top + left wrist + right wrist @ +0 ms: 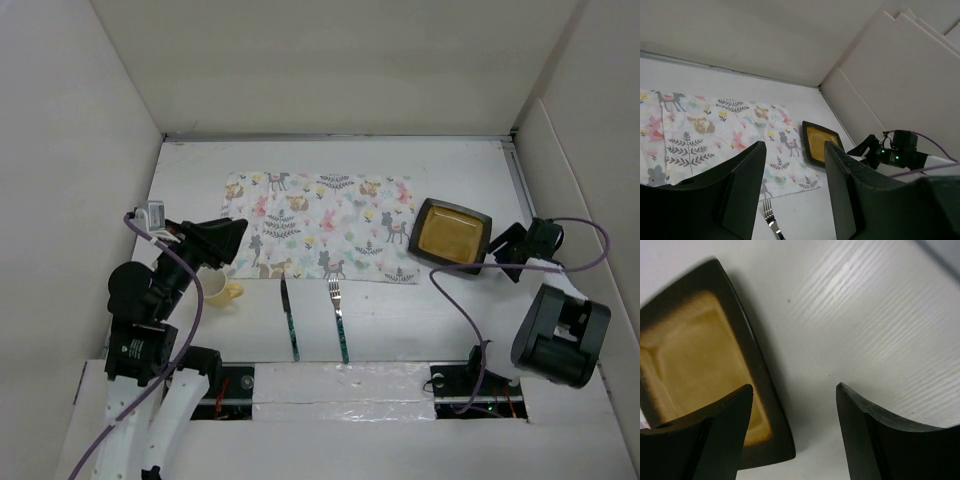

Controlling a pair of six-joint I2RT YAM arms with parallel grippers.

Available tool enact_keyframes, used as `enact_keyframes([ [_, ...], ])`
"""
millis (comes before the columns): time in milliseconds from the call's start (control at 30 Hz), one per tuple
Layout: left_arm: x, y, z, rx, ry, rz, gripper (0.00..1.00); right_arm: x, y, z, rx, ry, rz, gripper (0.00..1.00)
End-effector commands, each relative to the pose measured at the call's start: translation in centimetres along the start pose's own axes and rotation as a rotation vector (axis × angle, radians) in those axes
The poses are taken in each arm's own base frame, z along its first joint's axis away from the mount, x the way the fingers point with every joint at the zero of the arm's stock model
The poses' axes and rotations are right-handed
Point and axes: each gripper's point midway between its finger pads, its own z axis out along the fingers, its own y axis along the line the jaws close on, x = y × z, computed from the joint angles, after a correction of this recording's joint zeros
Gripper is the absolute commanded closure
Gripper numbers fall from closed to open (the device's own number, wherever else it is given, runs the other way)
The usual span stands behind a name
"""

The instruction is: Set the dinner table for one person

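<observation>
I will next move my right gripper to the left in the top view, onto the plate's rim away from the mat (483, 245) (771, 405), because that side of the plate is nearest its open fingers.
The white dinner table (420, 330) carries an animal-print placemat (320, 225). A square plate (452, 235) with a dark rim and yellow middle lies just right of the mat, and shows in the left wrist view (822, 142) and the right wrist view (695, 365). A fork (338, 318) and a dark knife (289, 318) lie in front of the mat. A pale yellow cup (218, 290) stands at the left. My left gripper (232, 238) is open and empty above the mat's left end. My right gripper (503, 252) is open, its fingers straddling the plate's right edge.
White wall panels (90, 120) enclose the table on the left, back and right. The arm bases and purple cables (460, 310) sit along the near edge. The fork's tines show in the left wrist view (769, 212).
</observation>
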Motion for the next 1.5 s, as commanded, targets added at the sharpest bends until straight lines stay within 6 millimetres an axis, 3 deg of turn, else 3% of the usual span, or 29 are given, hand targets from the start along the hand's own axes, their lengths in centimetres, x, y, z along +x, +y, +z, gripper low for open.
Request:
enact_keyframes([
  [0,1.2,-0.5,-1.6,0.05,0.034,0.086,0.53,1.4,2.2,1.3,-0.156,0.1,-0.032,0.28],
  [167,3.5,0.8,-1.2,0.02,0.08,0.113,0.53,3.1,2.8,3.2,-0.243,0.172,-0.002,0.32],
  [367,3.3,0.7,-1.1,0.017,0.069,0.138,0.53,3.8,2.6,4.2,-0.264,0.235,0.09,0.4],
  [500,2.0,0.0,-1.5,0.017,0.04,0.162,0.53,5.6,2.6,5.5,-0.298,0.307,0.155,0.48],
  [600,1.4,0.2,-1.6,-0.006,0.019,0.173,0.53,6.1,2.5,6.1,-0.314,0.316,0.199,0.6],
  [633,1.5,0.4,-1.5,-0.01,0.02,0.175,0.53,6.2,2.7,6.0,-0.322,0.317,0.229,0.75],
  [733,2.1,1.2,-1.1,-0.031,0.03,0.175,0.53,5.5,3.2,5.2,-0.387,0.272,0.31,0.96],
  [833,2.9,1.7,-0.8,-0.033,0.041,0.16,0.54,4.5,3.5,4.5,-0.392,0.254,0.327,1.0],
  [1000,3.6,2.6,-0.5,-0.067,0.06,0.16,0.54,-2.5,7.3,-1.1,-0.509,-0.002,0.279,1.0],
  [1067,3.9,3.1,-0.6,-0.086,0.068,0.163,0.54,-5.0,10.8,-4.6,-0.614,-0.083,0.201,1.0],
  [1100,3.9,3.5,-0.6,-0.104,0.065,0.166,0.51,-5.2,12.0,-5.5,-0.644,-0.086,0.174,1.0],
  [1133,3.9,3.9,-0.6,-0.126,0.06,0.171,0.47,-5.5,16.6,-8.5,-0.783,-0.06,0.077,1.0],
  [1167,3.8,4.1,-0.6,-0.133,0.057,0.172,0.47,-5.4,16.6,-8.4,-0.782,-0.057,0.077,1.0],
  [1267,3.3,4.4,-0.7,-0.157,0.035,0.172,0.46,-4.7,22.1,-12.0,-0.963,0.009,0.009,1.0],
  [1333,3.1,4.7,-0.7,-0.171,0.024,0.172,0.46,-4.2,24.6,-13.7,-1.043,0.009,-0.005,1.0],
  [1367,2.7,5.2,-0.8,-0.193,0.011,0.171,0.46,-3.1,26.9,-15.3,-1.108,0.02,-0.03,1.0],
  [1433,2.5,5.4,-0.8,-0.204,-0.003,0.168,0.46,-1.3,29.1,-16.1,-1.168,0.074,-0.01,1.0],
  [1467,2.4,5.5,-0.8,-0.208,-0.01,0.165,0.46,0.1,31.1,-17.7,-1.239,0.085,-0.02,1.0],
])
